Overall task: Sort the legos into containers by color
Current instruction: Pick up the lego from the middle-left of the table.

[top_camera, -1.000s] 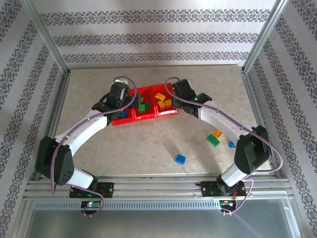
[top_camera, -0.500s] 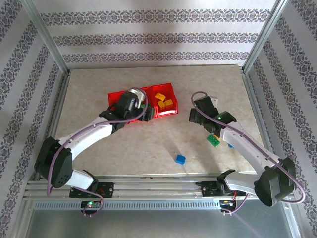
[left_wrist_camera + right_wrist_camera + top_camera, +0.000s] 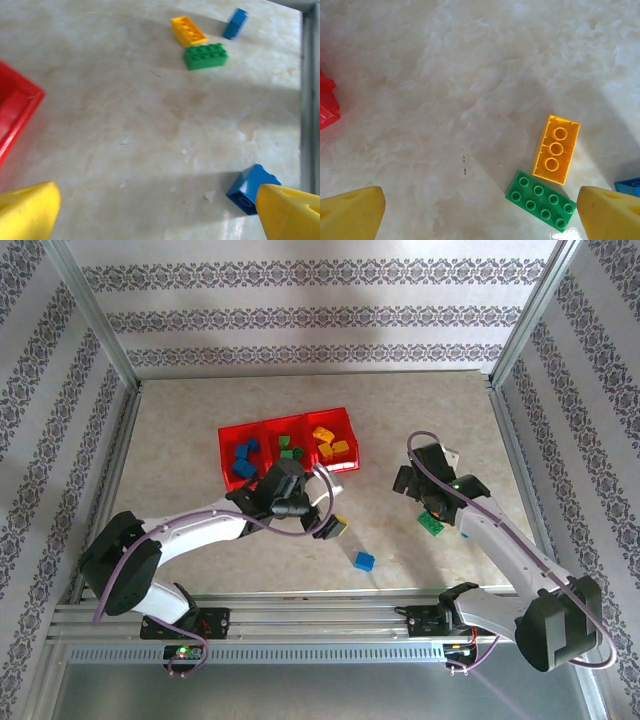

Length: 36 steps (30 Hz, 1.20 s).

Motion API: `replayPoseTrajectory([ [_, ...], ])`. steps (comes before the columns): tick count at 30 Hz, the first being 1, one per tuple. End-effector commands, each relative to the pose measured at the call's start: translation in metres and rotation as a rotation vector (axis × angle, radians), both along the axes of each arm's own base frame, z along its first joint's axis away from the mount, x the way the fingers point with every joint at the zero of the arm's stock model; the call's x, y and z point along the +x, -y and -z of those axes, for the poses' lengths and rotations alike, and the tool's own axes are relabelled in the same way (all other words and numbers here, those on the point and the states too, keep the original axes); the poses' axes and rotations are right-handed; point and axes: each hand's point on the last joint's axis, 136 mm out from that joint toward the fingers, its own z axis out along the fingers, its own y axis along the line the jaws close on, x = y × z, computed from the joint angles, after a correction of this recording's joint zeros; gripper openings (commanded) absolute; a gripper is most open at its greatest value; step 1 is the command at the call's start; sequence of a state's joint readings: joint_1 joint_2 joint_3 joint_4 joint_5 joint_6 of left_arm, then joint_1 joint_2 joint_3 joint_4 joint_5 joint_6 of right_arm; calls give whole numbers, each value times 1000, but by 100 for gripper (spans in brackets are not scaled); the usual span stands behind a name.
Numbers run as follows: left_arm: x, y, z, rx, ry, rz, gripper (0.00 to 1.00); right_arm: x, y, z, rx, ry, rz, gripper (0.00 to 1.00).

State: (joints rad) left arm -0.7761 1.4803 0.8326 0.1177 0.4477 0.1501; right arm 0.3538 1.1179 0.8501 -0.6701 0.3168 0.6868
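The blue lego is below my left gripper. My left gripper should first move toward the bar and down, so that its fingers get on either side of the lego.
The red containers [image 3: 283,426] stand at the back centre, with blue legos [image 3: 243,455] in the left bin, green ones [image 3: 290,451] in the middle and yellow-orange ones [image 3: 328,443] in the right. My left gripper [image 3: 330,526] [image 3: 160,215] hangs open over bare table, a loose blue lego [image 3: 365,561] [image 3: 250,187] just beside its right fingertip [image 3: 290,212]. My right gripper [image 3: 428,498] [image 3: 480,212] is open above an upturned orange lego [image 3: 556,149] and a green lego [image 3: 432,524] [image 3: 541,199], both toward its right finger.
Another blue lego [image 3: 466,533] [image 3: 627,186] lies right of the green one. The left wrist view shows that same group far off: orange [image 3: 188,31], green [image 3: 205,55], blue [image 3: 235,23]. A container corner [image 3: 15,112] [image 3: 327,102] edges into both wrist views. Metal frame rails bound the table.
Both arms left the containers. The left swung forward toward the loose blue lego near the table's front edge. The right swung out over the right-hand group, and its jaws opened wide.
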Motion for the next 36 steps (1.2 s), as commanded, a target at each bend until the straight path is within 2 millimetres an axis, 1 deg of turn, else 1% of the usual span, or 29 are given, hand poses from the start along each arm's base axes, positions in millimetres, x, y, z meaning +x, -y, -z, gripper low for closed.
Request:
replayPoseTrajectory([
  [1,-28,23,1,-20,152,219,100,-8,5,3,25,-7,31,98],
  [4,-36,28,12,1,138,275,100,-10,7,3,33,-2,40,98],
  [7,-42,33,16,-12,124,313,100,-11,9,4,37,0,46,98],
  [9,-45,36,18,-26,140,327,100,-12,10,4,38,0,50,98],
  [13,-51,39,32,-3,167,362,100,-13,12,6,41,-1,57,98],
  [17,-57,42,41,12,198,399,100,-14,12,7,47,0,58,98],
  [20,-58,44,48,31,198,413,100,-14,12,7,48,1,60,98],
  [28,-74,56,75,98,168,520,100,-13,13,7,53,1,63,98],
  [31,-75,62,80,102,162,544,93,-13,13,8,53,0,63,98],
  [36,-80,71,95,143,150,589,89,-12,13,8,56,-2,64,98],
])
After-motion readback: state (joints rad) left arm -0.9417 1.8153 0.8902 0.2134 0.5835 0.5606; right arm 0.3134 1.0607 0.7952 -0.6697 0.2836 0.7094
